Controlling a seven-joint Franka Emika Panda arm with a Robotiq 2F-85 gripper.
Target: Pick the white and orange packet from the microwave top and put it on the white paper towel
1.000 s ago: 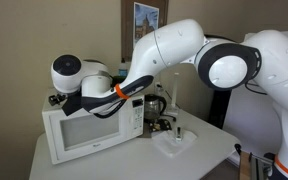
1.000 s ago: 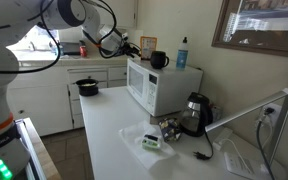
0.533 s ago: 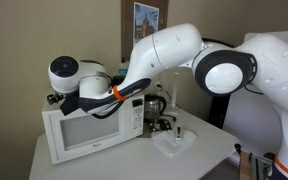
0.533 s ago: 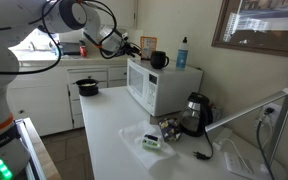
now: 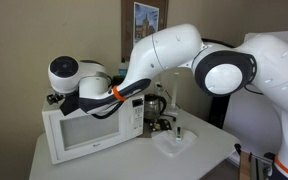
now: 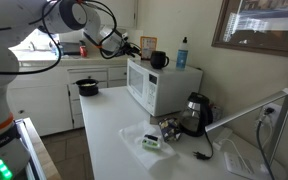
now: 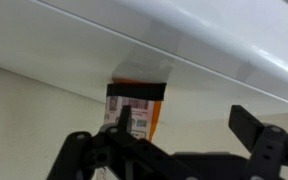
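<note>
I should turn my gripper so its fingers line up with the microwave's edge, then close around the packet's printed part (image 7: 133, 113), since that edge runs at an angle to them.
The white microwave (image 6: 154, 88) (image 5: 84, 130) stands on the white table. The white and orange packet (image 6: 147, 46) stands upright on its top near the edge, beside a dark mug (image 6: 159, 60) and a blue bottle (image 6: 182, 52). In the wrist view the packet (image 7: 142, 108) shows orange and white with a black top band, right by the left finger (image 7: 126, 122). My gripper (image 7: 184, 128) (image 6: 130, 45) is open, with the jaws wide apart, level with the packet and not closed on it. The white paper towel (image 6: 136, 132) (image 5: 170, 148) lies on the table in front of the microwave with a small object on it.
A dark kettle (image 6: 194, 112) (image 5: 156, 104) and small items (image 6: 169, 128) stand next to the microwave. A black pot (image 6: 87, 87) sits on the white table. Cables and a white power strip lie at the table's far end.
The arm has shifted only very slightly. The gripper stays open beside the packet.
</note>
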